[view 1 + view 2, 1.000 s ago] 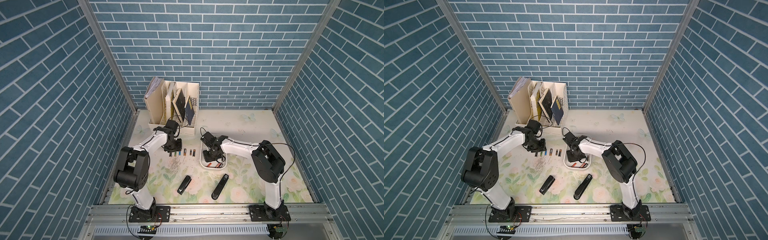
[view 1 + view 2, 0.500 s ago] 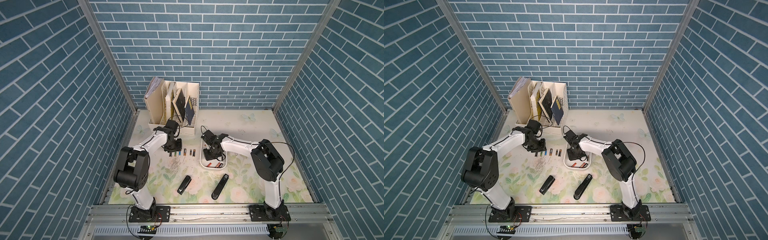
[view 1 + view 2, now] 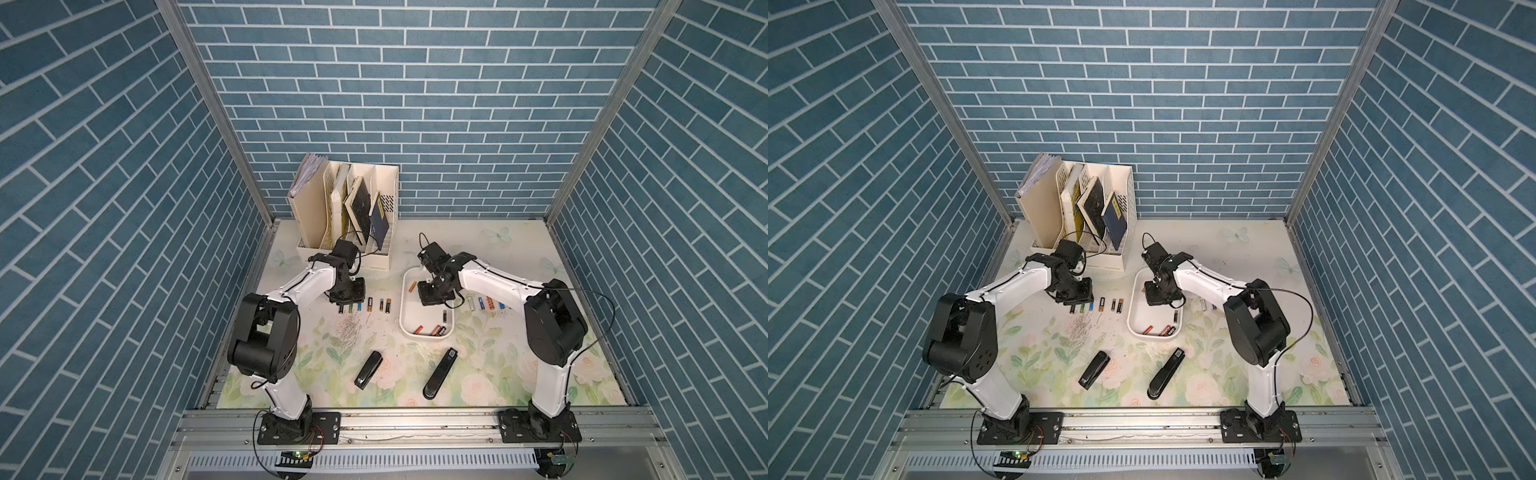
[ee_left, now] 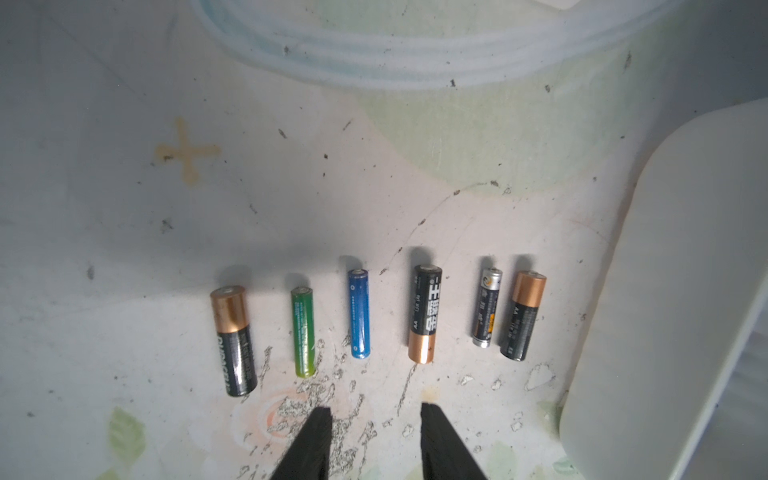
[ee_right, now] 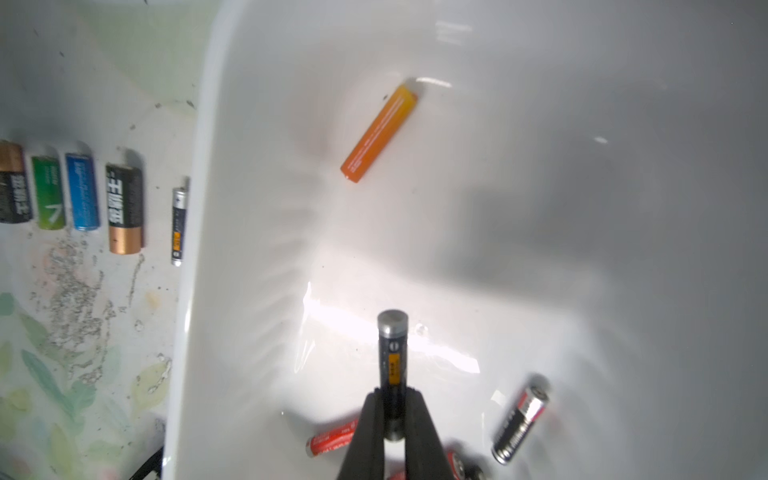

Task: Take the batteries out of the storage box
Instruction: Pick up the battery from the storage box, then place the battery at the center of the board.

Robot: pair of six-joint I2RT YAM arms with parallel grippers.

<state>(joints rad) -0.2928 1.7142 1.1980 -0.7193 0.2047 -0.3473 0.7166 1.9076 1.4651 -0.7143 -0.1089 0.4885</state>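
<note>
My right gripper has the black battery and should next move past the box's rim under its arm, back and down toward my base, to release it over bare tabletop.
The storage box (image 3: 402, 308) is a shallow white tray in the middle of the table, seen in both top views. My right gripper (image 5: 393, 392) hangs over its inside, shut on a slim black battery (image 5: 392, 353) with an orange label. An orange battery (image 5: 379, 133), a red one (image 5: 332, 442) and a black-and-red one (image 5: 521, 419) lie on the box floor. My left gripper (image 4: 376, 408) stands open and empty over the table, just short of a row of several batteries (image 4: 358, 313) to the left of the box. More batteries (image 3: 484, 302) lie in a row to the right of the box.
A cream file organizer (image 3: 345, 216) with books stands at the back, close behind my left arm. Two black staplers (image 3: 368, 369) (image 3: 439, 373) lie near the front. Loose staples (image 3: 349, 330) are scattered in front of the left row.
My right gripper has shifted slightly over the box with the black battery in it. The left arm has not visibly moved.
</note>
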